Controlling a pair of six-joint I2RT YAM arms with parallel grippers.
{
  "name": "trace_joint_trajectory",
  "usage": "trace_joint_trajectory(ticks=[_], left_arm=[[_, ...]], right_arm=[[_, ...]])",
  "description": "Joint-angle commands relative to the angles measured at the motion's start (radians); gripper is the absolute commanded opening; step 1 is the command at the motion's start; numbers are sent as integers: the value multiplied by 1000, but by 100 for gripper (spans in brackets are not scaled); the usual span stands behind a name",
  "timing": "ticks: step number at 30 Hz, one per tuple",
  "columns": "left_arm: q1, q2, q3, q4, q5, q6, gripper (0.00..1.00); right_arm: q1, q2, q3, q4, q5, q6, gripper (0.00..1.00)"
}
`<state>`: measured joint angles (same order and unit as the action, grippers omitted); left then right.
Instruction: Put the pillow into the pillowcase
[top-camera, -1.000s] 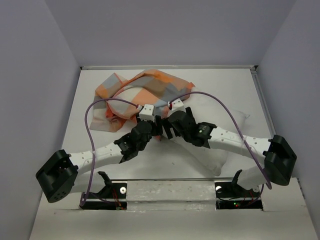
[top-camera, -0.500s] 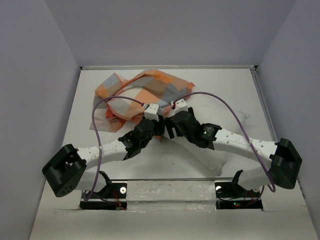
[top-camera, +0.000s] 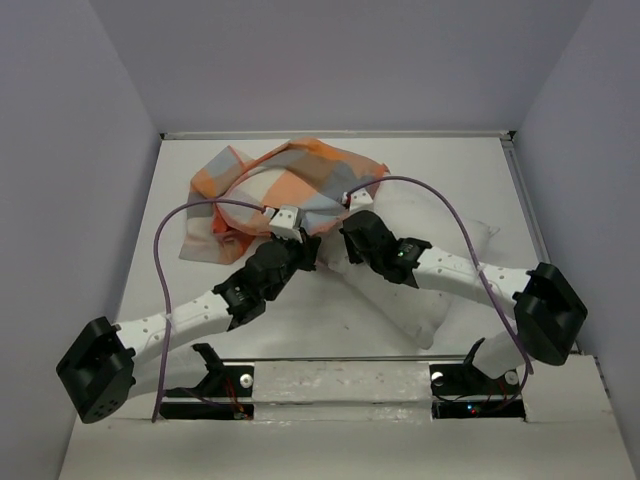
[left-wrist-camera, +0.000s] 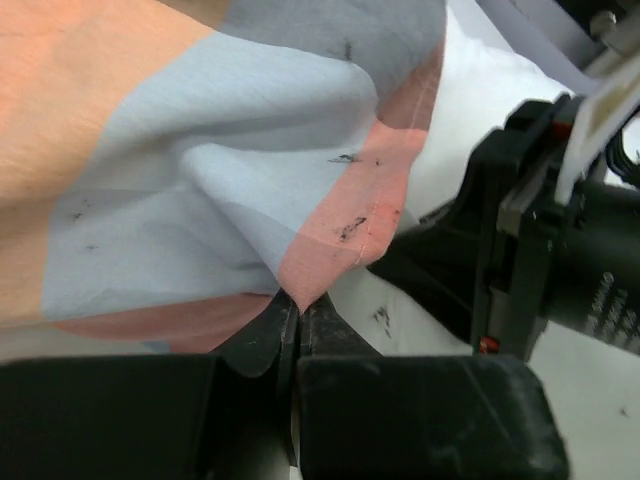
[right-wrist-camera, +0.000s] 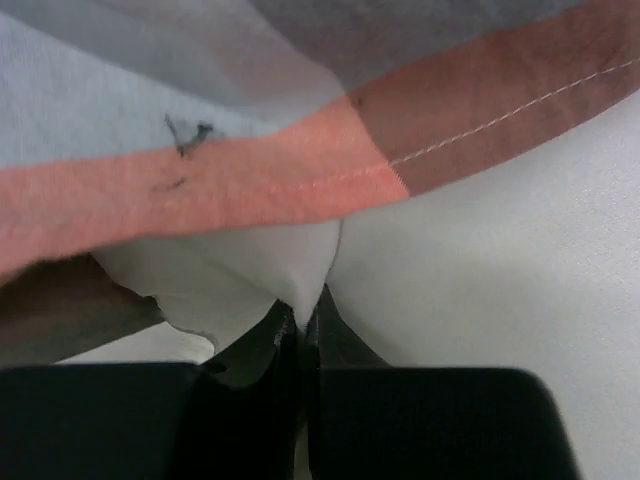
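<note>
My right gripper should next go up, then move down and outward beside the stitched hem's near corner and let go, because most of the white pillow (top-camera: 420, 300) is outside the case.
The checked orange, grey-blue and cream pillowcase (top-camera: 290, 185) lies bunched at the back left of the table. The white pillow (top-camera: 420, 300) stretches from under its edge toward the front right. My left gripper (top-camera: 310, 243) meets the case's near edge; in the left wrist view the left gripper (left-wrist-camera: 297, 305) is shut on an orange hem corner of the pillowcase (left-wrist-camera: 250, 130). Just beside it, my right gripper (top-camera: 345, 232) touches the pillow's end. In the right wrist view the right gripper (right-wrist-camera: 303, 312) is shut on a pinch of the white pillow (right-wrist-camera: 480, 260), under the pillowcase hem (right-wrist-camera: 250, 180).
Grey walls close in the white table (top-camera: 440, 170) on three sides. Purple cables (top-camera: 170, 250) arc over both arms. The two wrists sit very close; the right gripper's black body (left-wrist-camera: 540, 230) fills the right of the left wrist view.
Both grippers have gone from open to shut, the left on the pillowcase hem, the right on the pillow. Both wrists shifted slightly to the left.
</note>
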<state>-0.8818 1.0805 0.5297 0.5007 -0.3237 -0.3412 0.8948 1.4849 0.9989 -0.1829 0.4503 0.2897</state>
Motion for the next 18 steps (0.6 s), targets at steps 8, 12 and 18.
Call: trace_joint_trajectory(ticks=[8, 12, 18], left_arm=[[0, -62, 22, 5, 251, -62, 0], [-2, -21, 41, 110, 450, -128, 0], [-14, -103, 38, 208, 559, -197, 0]], right_arm=[[-36, -123, 70, 222, -60, 118, 0], [-36, -20, 64, 420, -208, 212, 0], [-36, 4, 63, 490, -235, 217, 0]])
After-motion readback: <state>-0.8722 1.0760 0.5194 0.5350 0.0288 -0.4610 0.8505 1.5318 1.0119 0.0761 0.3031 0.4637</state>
